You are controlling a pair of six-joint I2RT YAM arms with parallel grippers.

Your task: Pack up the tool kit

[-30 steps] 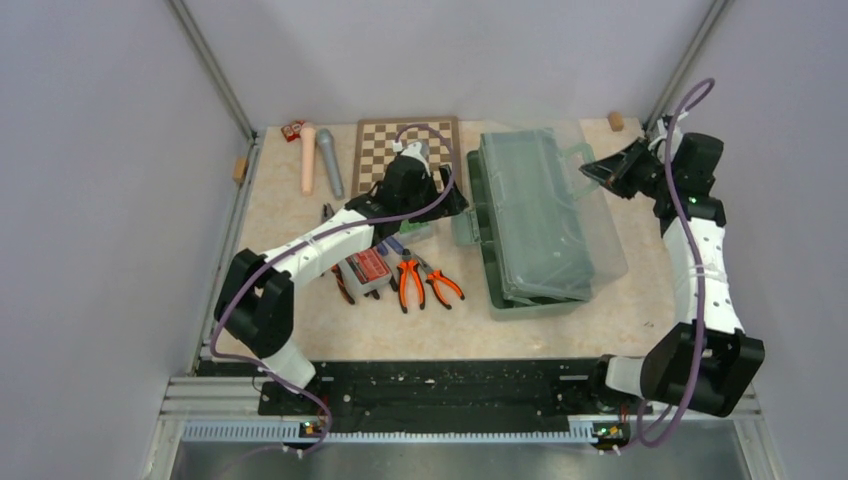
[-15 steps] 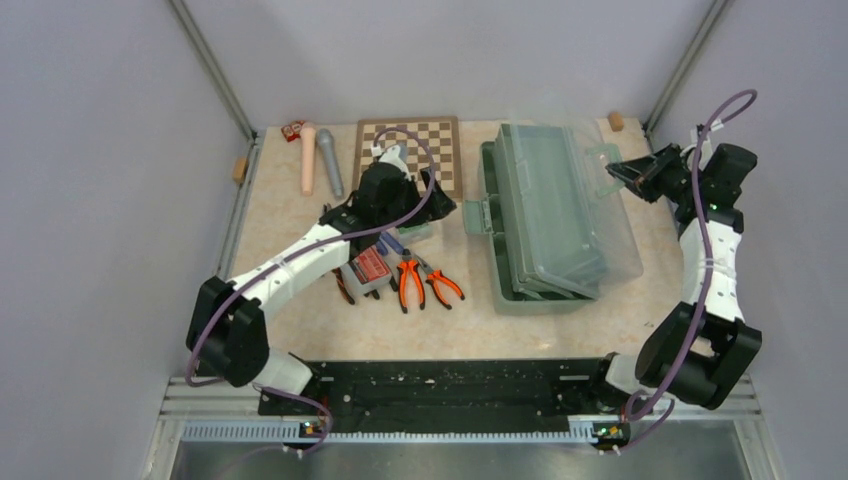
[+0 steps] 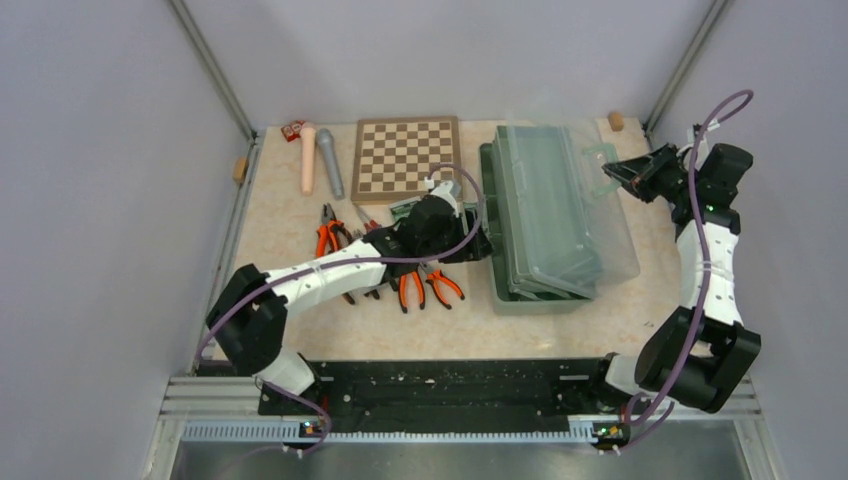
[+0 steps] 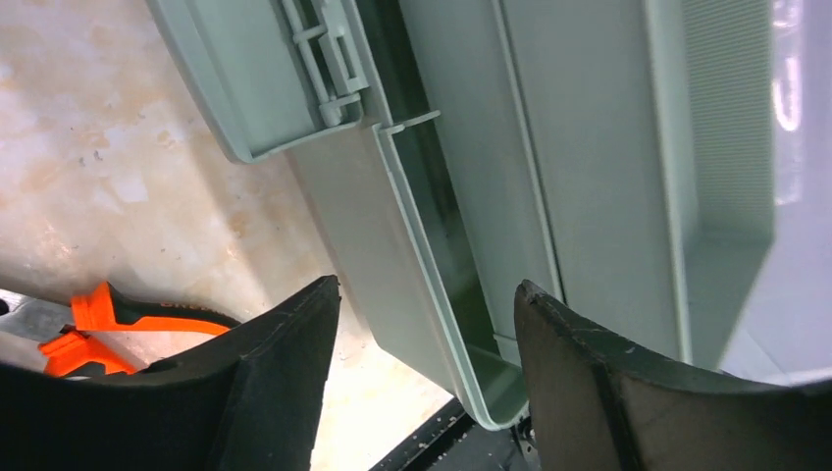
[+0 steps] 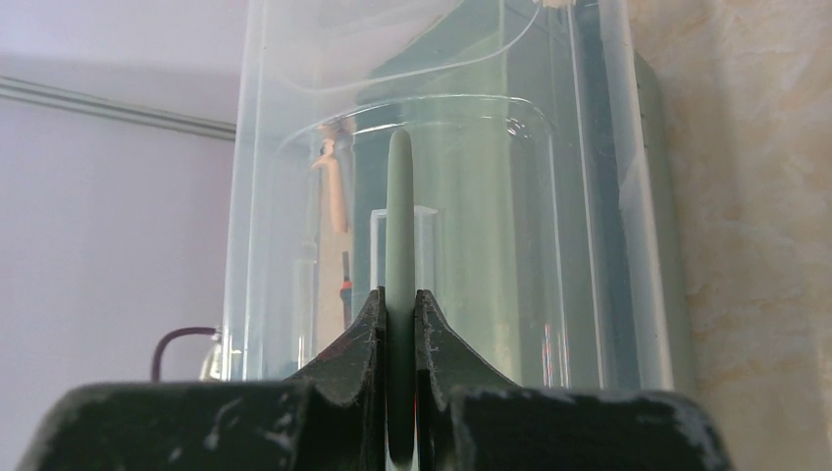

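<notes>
The translucent lid still leans over the trays, so the robot's right gripper should pull the lid's green handle [image 3: 603, 169] to the right in the top view, then open.
The sage-green toolbox [image 3: 520, 290] lies at the right of the table with its translucent lid [image 3: 620, 240] swung up. My right gripper [image 3: 612, 172] is shut on the lid's green handle [image 5: 400, 196], seen edge-on between its fingers [image 5: 365, 339]. My left gripper [image 3: 483, 243] stands open astride the toolbox's left wall [image 4: 363, 206], one finger [image 4: 285, 373] outside and the other inside, neither touching. Two orange-handled pliers [image 3: 420, 285] lie beside the left arm, a third pair [image 3: 328, 237] further left. A small green-labelled box [image 3: 403, 207] peeks out behind the arm.
A brown chessboard [image 3: 405, 155] lies at the back centre. A pink cylinder [image 3: 308, 158] and a grey cylinder [image 3: 330, 162] lie to its left, with a small red item [image 3: 293, 130] in the back corner. Frame posts stand at both back corners.
My left arm has swung right from the small boxes to the toolbox's left wall, uncovering the third pliers. The right gripper earlier drew the lid handle rightward and now holds still.
</notes>
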